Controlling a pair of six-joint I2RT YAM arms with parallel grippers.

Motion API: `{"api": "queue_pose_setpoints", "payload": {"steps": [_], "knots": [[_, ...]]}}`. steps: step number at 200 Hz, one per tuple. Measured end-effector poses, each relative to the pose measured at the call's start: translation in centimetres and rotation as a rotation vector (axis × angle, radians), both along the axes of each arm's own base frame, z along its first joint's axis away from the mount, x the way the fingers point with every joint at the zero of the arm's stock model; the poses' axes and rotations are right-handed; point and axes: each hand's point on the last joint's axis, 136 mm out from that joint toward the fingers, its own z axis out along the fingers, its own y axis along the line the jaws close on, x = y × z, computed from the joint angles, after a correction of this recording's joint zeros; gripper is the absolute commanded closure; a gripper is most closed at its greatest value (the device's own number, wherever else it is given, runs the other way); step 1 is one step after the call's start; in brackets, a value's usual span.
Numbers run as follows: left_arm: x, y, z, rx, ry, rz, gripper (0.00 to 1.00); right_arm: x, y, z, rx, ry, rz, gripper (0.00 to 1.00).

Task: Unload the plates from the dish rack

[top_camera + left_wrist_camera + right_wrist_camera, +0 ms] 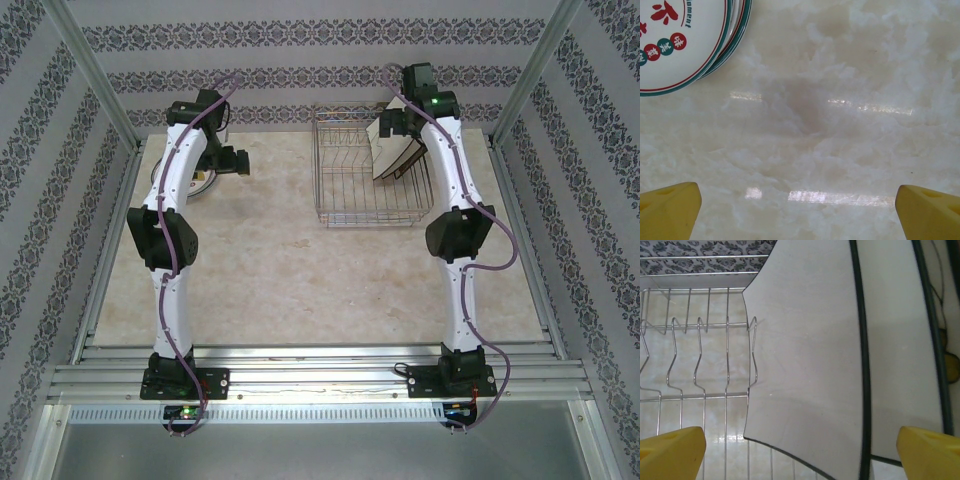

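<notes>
Next I will bring my right gripper's yellow jaws down astride the nearer square plate's dark rim, then close them.
Two square cream plates with dark rims (400, 155) lean upright at the right end of the silver wire dish rack (350, 190). In the right wrist view the nearer plate (805, 365) shows its plain back, and the second plate (900, 365) stands just behind it. My right gripper (800, 450) hangs open above them, a yellow fingertip (672, 450) on either side and nothing held. A stack of round white plates with red marks (675, 40) lies on the table at the far left (197, 181). My left gripper (800, 210) is open over bare table beside that stack.
The rack's upright wire dividers (700, 360) stand empty left of the square plates. Patterned walls and metal frame posts (95, 80) close in the table on three sides. The marble tabletop (290, 270) stretches between the arms.
</notes>
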Motion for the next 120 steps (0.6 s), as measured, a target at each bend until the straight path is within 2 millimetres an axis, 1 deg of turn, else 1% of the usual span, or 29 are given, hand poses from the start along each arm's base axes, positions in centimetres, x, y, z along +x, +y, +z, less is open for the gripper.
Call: {"api": "queue_pose_setpoints", "payload": {"steps": [28, 41, 57, 74, 89, 109, 120], "knots": [[0.0, 0.1, -0.2, 0.005, 0.009, 0.001, 0.0, 0.6, 0.4, 0.4, 0.025, -0.031, 0.002, 0.02], [0.0, 0.1, -0.4, 0.005, 0.013, 0.001, 0.0, 0.9, 0.7, 0.4, 0.044, -0.04, 0.002, 0.04], [0.2, 0.1, -0.8, 0.007, 0.02, 0.0, 0.0, 1.3, 0.9, 0.4, 0.057, -0.049, 0.003, 0.1], [0.3, 0.1, -1.1, 0.008, 0.028, 0.001, 0.0, 2.0, 1.3, -0.1, 0.078, -0.062, 0.008, 0.13], [0.4, 0.1, -1.2, 0.009, 0.03, -0.001, 0.0, 2.5, 1.4, -0.8, 0.085, -0.062, 0.004, 0.15], [0.5, 0.1, -1.5, 0.01, 0.034, -0.001, 0.0, 3.0, 1.1, -1.6, 0.101, -0.058, -0.008, 0.24], [0.5, 0.1, -1.6, 0.01, 0.037, -0.002, 0.0, 3.1, 1.0, -1.7, 0.109, -0.059, -0.013, 0.33]]}}
